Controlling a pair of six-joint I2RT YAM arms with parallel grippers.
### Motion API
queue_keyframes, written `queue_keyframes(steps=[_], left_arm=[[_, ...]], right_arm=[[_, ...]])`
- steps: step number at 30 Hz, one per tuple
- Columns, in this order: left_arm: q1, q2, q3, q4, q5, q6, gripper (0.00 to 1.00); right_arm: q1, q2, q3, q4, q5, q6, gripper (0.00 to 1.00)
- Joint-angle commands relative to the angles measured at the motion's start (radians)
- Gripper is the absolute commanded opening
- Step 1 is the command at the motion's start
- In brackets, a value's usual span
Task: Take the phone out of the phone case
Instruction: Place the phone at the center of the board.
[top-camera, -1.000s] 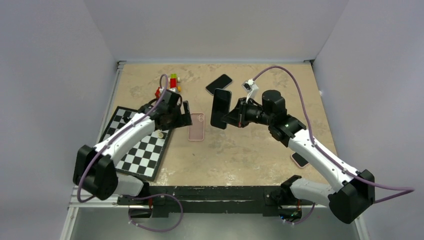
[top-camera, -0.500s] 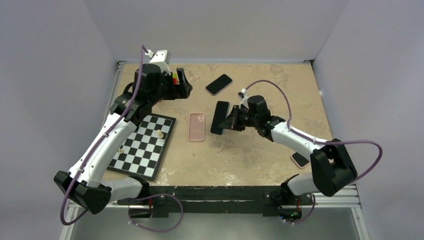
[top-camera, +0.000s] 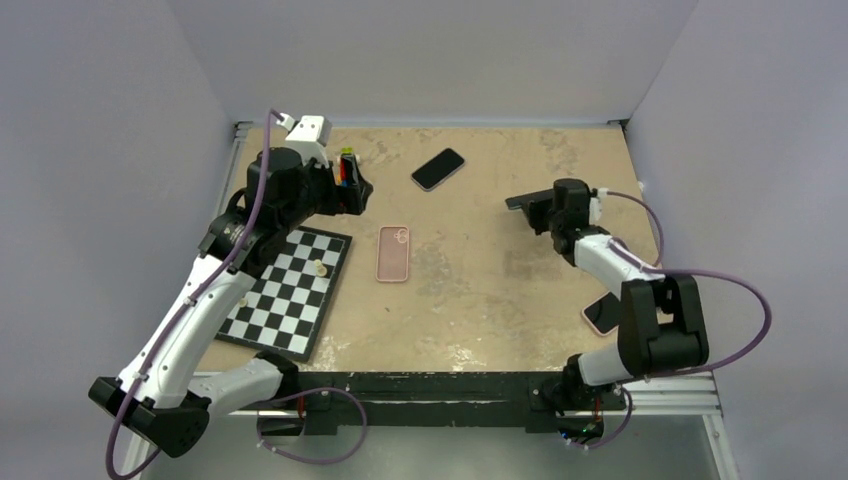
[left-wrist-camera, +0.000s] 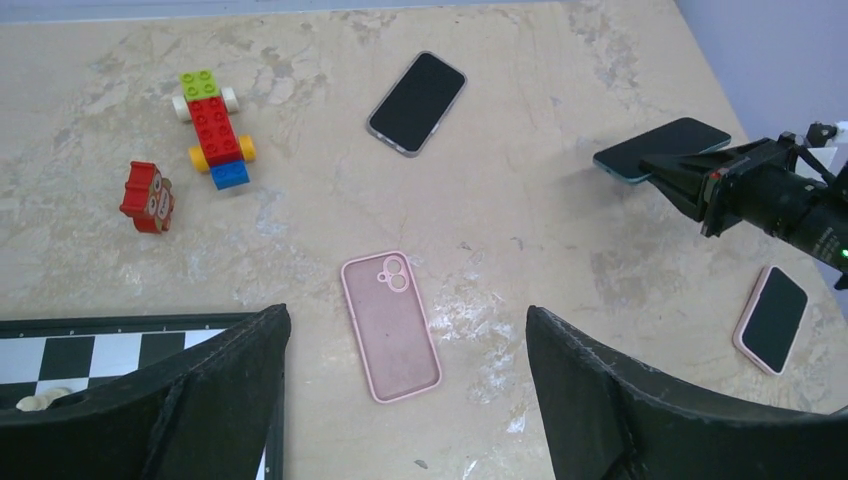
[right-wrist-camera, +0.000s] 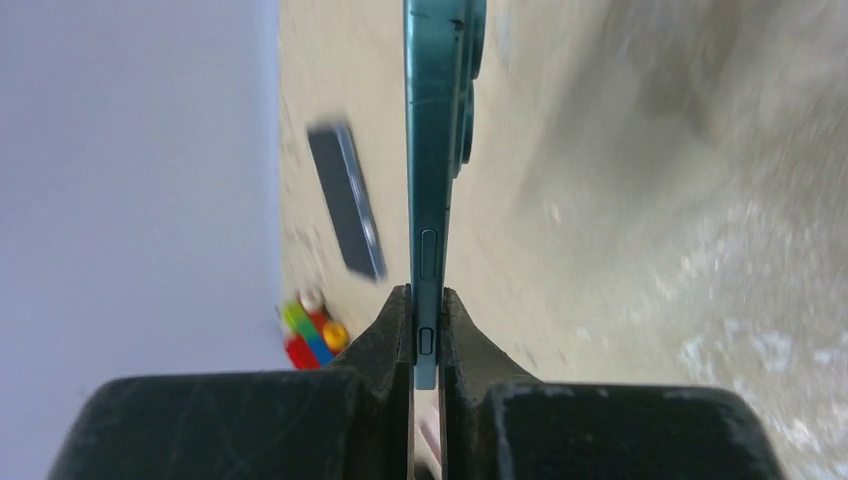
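Note:
Next, my right gripper moves down, outward and to the right in the top view and releases the phone. The table's clear far corner lies outward of the gripper.
The empty pink phone case (top-camera: 393, 253) lies flat on the table's middle, its inside facing up (left-wrist-camera: 390, 325). My right gripper (top-camera: 541, 208) is shut on the teal phone (top-camera: 522, 201) and holds it by one end, low over the right side of the table. In the right wrist view the phone (right-wrist-camera: 437, 150) stands edge-on between the fingertips (right-wrist-camera: 392, 318), and my right gripper (right-wrist-camera: 427, 300) pinches it near a side button. My left gripper (top-camera: 352, 185) hangs open above the left side, with nothing in it. Its fingers frame the case in the left wrist view.
A black phone (top-camera: 438, 168) lies at the far middle. Another phone in a pink case (top-camera: 598, 315) lies at the right edge. A toy brick car (left-wrist-camera: 213, 130) and a red figure (left-wrist-camera: 148, 197) sit far left. A chessboard (top-camera: 285, 295) with a pawn (top-camera: 319, 267) is at the left.
The right arm swung right and down with the teal phone, turning it from face-up to steeply tilted. The left arm rose almost straight up.

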Motion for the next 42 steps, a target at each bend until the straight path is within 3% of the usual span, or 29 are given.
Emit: queue_keyframes(steps=[1,8,13,21,28,31,37,39,42], left_arm=[[0.000,-0.039,-0.023,0.056,0.006,0.009,0.90],[0.000,-0.054,-0.046,0.081,0.017,-0.012,0.89],[0.000,-0.062,-0.043,0.081,0.017,-0.002,0.89],[0.000,-0.064,-0.042,0.078,0.015,-0.003,0.89],[0.000,-0.065,-0.041,0.074,0.013,-0.006,0.89],[0.001,-0.067,-0.041,0.075,0.010,-0.006,0.88],[0.000,-0.068,-0.041,0.074,0.013,-0.006,0.88],[0.001,-0.069,-0.042,0.076,0.012,-0.006,0.88],[0.001,-0.067,-0.045,0.077,0.015,-0.006,0.88]], right_arm=[[-0.111,0.104,0.118,0.065,0.207,0.270,0.00],[-0.236,0.348,0.304,0.046,0.243,0.354,0.00],[-0.300,0.495,0.433,0.063,0.180,0.265,0.00],[-0.380,0.602,0.573,0.004,0.116,0.118,0.01],[-0.429,0.643,0.558,0.055,-0.010,0.049,0.14],[-0.444,0.641,0.549,0.065,-0.034,0.019,0.24],[-0.462,0.627,0.559,0.038,-0.043,-0.057,0.58],[-0.461,0.605,0.576,-0.018,-0.024,-0.101,0.70],[-0.461,0.564,0.598,-0.146,0.016,-0.170,0.80]])
